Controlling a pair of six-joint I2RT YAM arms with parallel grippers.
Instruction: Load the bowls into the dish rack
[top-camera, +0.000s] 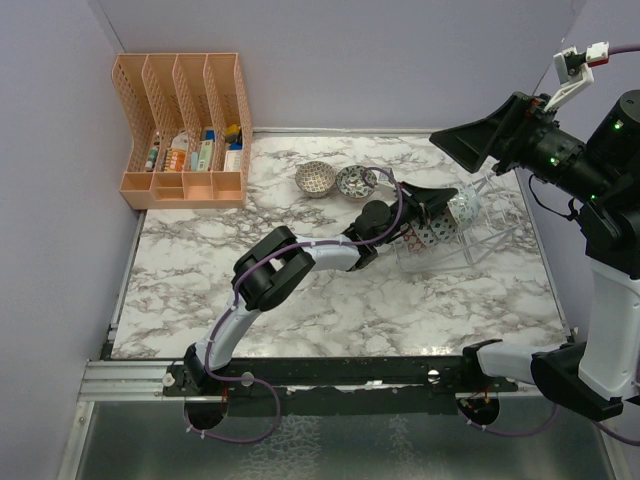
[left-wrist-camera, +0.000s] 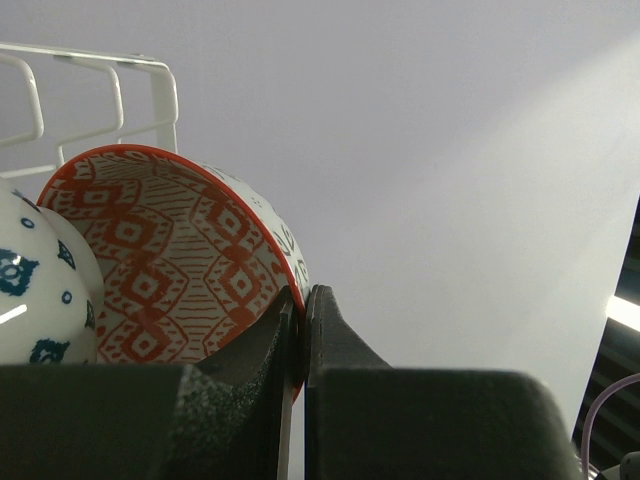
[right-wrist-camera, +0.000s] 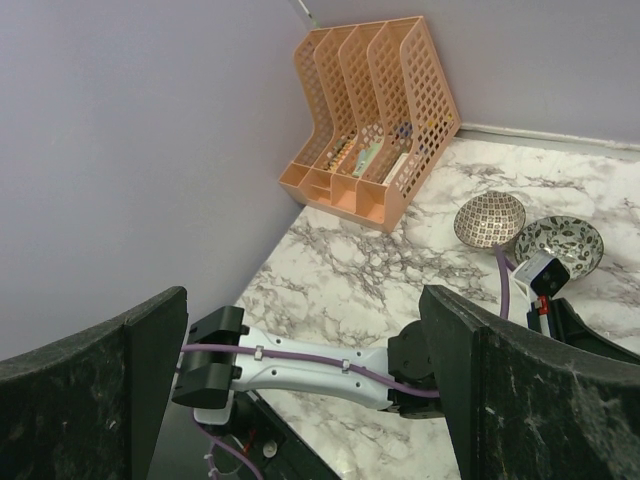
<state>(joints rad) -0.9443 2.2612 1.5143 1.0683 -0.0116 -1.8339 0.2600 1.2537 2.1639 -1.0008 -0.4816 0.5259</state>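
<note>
The pink-red bowl already stands on edge, so I will next tip my left gripper down toward the blue-marked bowl in the rack and open to release the pink-red bowl's rim.
My left gripper (top-camera: 428, 222) reaches into the dish rack (top-camera: 492, 222) at the right of the table. It is shut on the rim of a pink-red patterned bowl (top-camera: 418, 240). In the left wrist view the fingers (left-wrist-camera: 303, 300) pinch that bowl's rim (left-wrist-camera: 170, 270), which stands on edge beside a white bowl with blue marks (left-wrist-camera: 30, 290) under the rack's thin bars (left-wrist-camera: 120, 85). That blue bowl (top-camera: 462, 207) sits in the rack. Two grey-white bowls (top-camera: 315, 178) (top-camera: 357, 182) sit on the table behind. My right gripper (top-camera: 462, 143) is open and empty, held high above the rack.
An orange slotted file organizer (top-camera: 185, 130) with small items stands at the back left; it also shows in the right wrist view (right-wrist-camera: 375, 120). The right wrist view looks down on the left arm (right-wrist-camera: 320, 365) and both loose bowls (right-wrist-camera: 489, 218) (right-wrist-camera: 560, 243). Purple walls enclose the marble table (top-camera: 300, 290).
</note>
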